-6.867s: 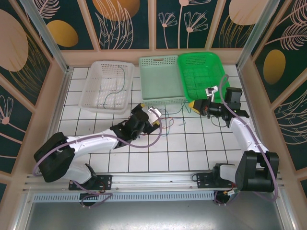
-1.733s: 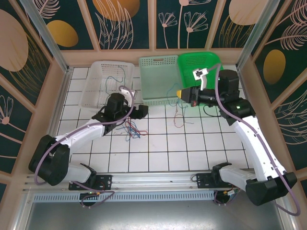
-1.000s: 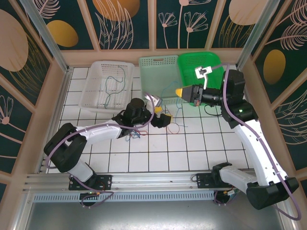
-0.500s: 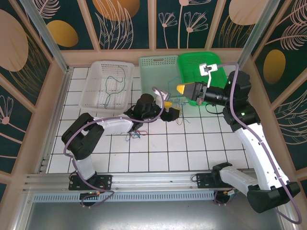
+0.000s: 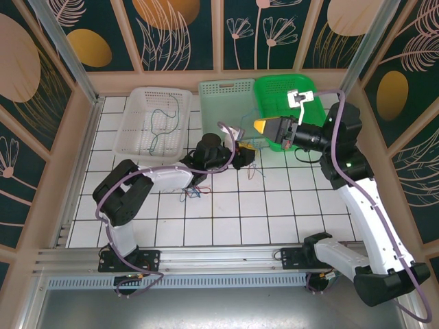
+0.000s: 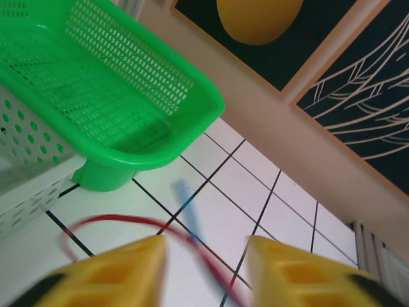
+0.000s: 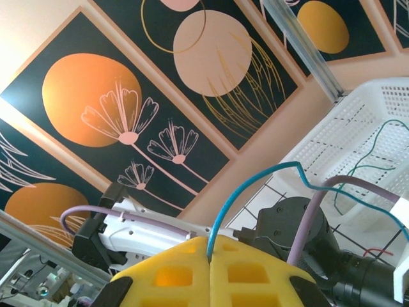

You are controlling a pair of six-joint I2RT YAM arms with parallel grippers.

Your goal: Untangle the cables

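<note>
My right gripper needs to move outward and down over the pale green basket point(image 5: 230, 104), which lies outward below it, and let go of the blue cable there, away from the red one.
My right gripper point(image 5: 261, 127) hangs over the gap between the pale green and bright green baskets. Its yellow fingers point(image 7: 192, 272) are shut on a blue cable point(image 7: 238, 194), which arcs up and off to the right. My left arm reaches far right, so the left gripper point(image 5: 245, 157) sits just below and left of the right one. In the left wrist view its yellow fingers point(image 6: 121, 272) stand apart. A red cable point(image 6: 108, 220) and a blurred blue cable point(image 6: 187, 204) pass loosely between them. More red and blue strands point(image 5: 193, 190) lie on the tiles under the left arm.
A white basket point(image 5: 134, 118) at the back left holds two green wires point(image 5: 162, 127). A pale green basket point(image 5: 229, 88) and a bright green basket point(image 5: 305, 89) stand side by side at the back. The bright green basket's rim point(image 6: 160, 153) is close ahead of the left gripper.
The left arm swung from over the cables on the tiles rightward to just under the right gripper. The right gripper lifted and shifted slightly left, still holding the blue cable.
</note>
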